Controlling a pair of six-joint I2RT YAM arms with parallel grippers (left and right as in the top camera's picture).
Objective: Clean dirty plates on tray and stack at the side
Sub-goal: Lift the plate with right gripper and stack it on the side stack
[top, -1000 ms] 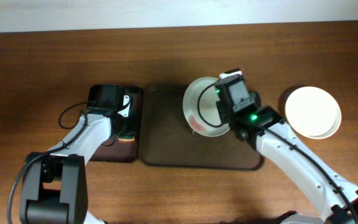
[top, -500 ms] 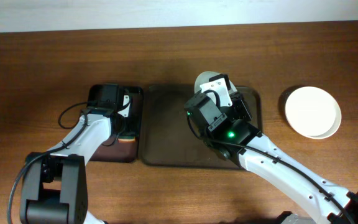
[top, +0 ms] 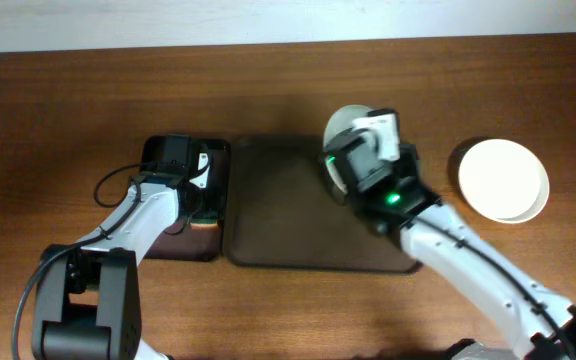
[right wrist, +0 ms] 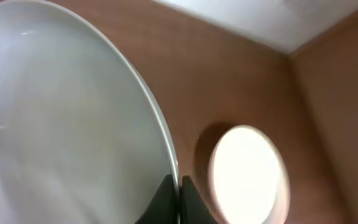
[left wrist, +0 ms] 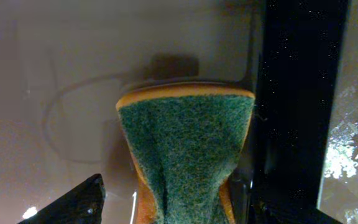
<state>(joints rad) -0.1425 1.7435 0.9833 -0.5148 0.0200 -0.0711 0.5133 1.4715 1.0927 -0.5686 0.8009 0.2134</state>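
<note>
My right gripper holds a plate and will swing over to another white plate [top: 503, 181] [right wrist: 248, 176] that is flat beside the brown tray. It will turn the held plate level and lower it on top.
My right gripper [top: 354, 152] [right wrist: 179, 190] is shut on the rim of a white plate [top: 342, 124] [right wrist: 61, 112]. It holds the plate tilted on edge above the back right of the dark-brown tray [top: 278, 220]. No smear shows on the plate from here. More white plate [top: 503, 180] [right wrist: 247, 177] lies on the table to the right; I cannot tell how many are stacked. My left gripper [top: 200, 205] [left wrist: 166, 205] is open around the green-and-orange sponge [top: 205, 218] [left wrist: 185, 149]. The right finger stands just clear of the sponge and the left finger stands farther apart.
The sponge lies in the small black-rimmed tray [top: 168, 245] [left wrist: 297, 93], just left of the brown tray. A white wall edge runs along the back of the wooden table.
My right arm lifted the plate a little higher and tipped it further on edge, swinging left and then back right. The left arm has not moved.
</note>
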